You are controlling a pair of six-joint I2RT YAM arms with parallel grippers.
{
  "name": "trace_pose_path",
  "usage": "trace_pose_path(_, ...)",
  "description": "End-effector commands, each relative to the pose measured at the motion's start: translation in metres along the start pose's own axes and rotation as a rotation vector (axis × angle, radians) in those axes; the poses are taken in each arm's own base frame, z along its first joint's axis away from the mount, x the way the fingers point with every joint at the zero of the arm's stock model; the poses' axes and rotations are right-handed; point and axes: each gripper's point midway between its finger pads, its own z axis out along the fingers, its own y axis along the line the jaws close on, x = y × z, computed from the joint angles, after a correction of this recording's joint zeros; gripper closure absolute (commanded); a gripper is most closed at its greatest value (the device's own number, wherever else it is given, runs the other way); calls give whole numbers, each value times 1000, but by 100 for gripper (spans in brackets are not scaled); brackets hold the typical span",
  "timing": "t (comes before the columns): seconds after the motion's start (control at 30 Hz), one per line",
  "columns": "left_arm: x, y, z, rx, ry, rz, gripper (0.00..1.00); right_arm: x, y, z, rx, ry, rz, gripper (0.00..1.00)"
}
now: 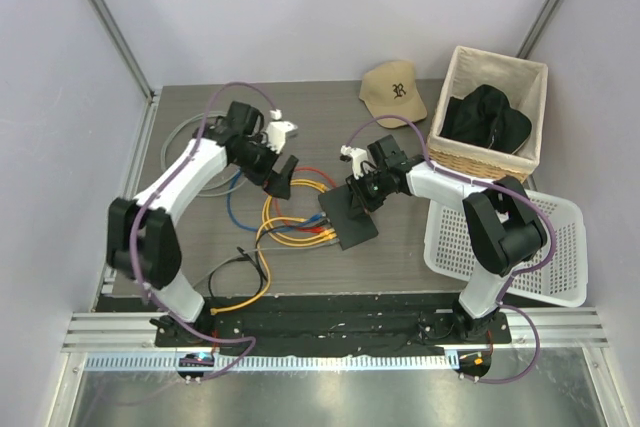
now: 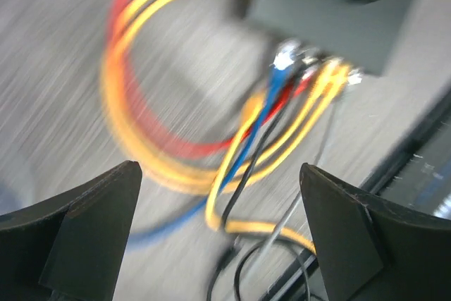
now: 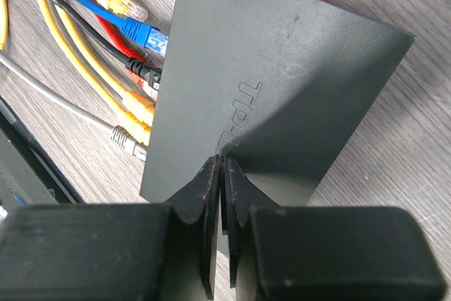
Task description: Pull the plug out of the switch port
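Observation:
My left gripper lowers to its left in the top view onto the blue cable's bend [image 1: 229,205] next, since it lies below on that side, clear of the yellow cable's loops.
The switch [image 1: 348,215] is a flat black box in the middle of the table, with the plugs of several coloured cables lying at its left edge. In the right wrist view the switch [image 3: 282,82] fills the frame, with blue [image 3: 144,33], black [image 3: 143,72], yellow [image 3: 139,112] and grey [image 3: 127,139] plugs along that edge. My right gripper [image 3: 221,163] is shut, its tips pressed down on the switch's top near its near edge. My left gripper [image 1: 280,179] is open and empty, left of the switch above the cable loops. Its blurred wrist view shows the switch [image 2: 324,12] and plugs [image 2: 310,68] ahead.
Yellow, red and blue cable loops [image 1: 285,217] lie left of the switch, a grey coil [image 1: 185,137] at the far left, and a black cable [image 1: 240,267] near the front. A tan cap [image 1: 395,90], a wicker basket [image 1: 490,162] holding a black garment, and a white plastic basket [image 1: 560,247] stand at the right.

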Motion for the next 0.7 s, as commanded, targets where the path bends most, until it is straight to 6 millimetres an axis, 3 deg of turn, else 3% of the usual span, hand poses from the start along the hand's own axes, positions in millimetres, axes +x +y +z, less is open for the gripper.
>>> trace_pose_path(0.0, 33, 58, -42, -390, 1, -145, 0, 20, -20, 8, 89, 60, -12, 87)
trace_pose_path(0.13, 63, 83, -62, -497, -44, -299, 1, 20, -21, 11, 86, 68, -8, 87)
trace_pose_path(0.2, 78, 97, -65, -554, -6, -394, 10, 22, -22, 13, 84, 76, -2, 87)
trace_pose_path(0.33, 108, 122, -53, -604, 126, -487, 19, 21, -22, 14, 81, 76, -2, 87)
trace_pose_path(0.4, 107, 129, -50, -609, 138, -495, 22, 21, -23, 14, 83, 77, -1, 87)
trace_pose_path(0.5, 110, 133, -32, -567, 194, -548, 36, 20, -22, 13, 83, 72, -4, 87)
trace_pose_path(0.57, 113, 134, -15, -515, 215, -563, 39, 18, -22, 13, 85, 66, -8, 87)
trace_pose_path(0.6, 110, 136, -12, -506, 217, -562, 50, 19, -22, 13, 87, 68, -7, 87)
trace_pose_path(0.67, 116, 140, -7, -514, 248, -576, 53, 19, -22, 11, 90, 65, -9, 87)
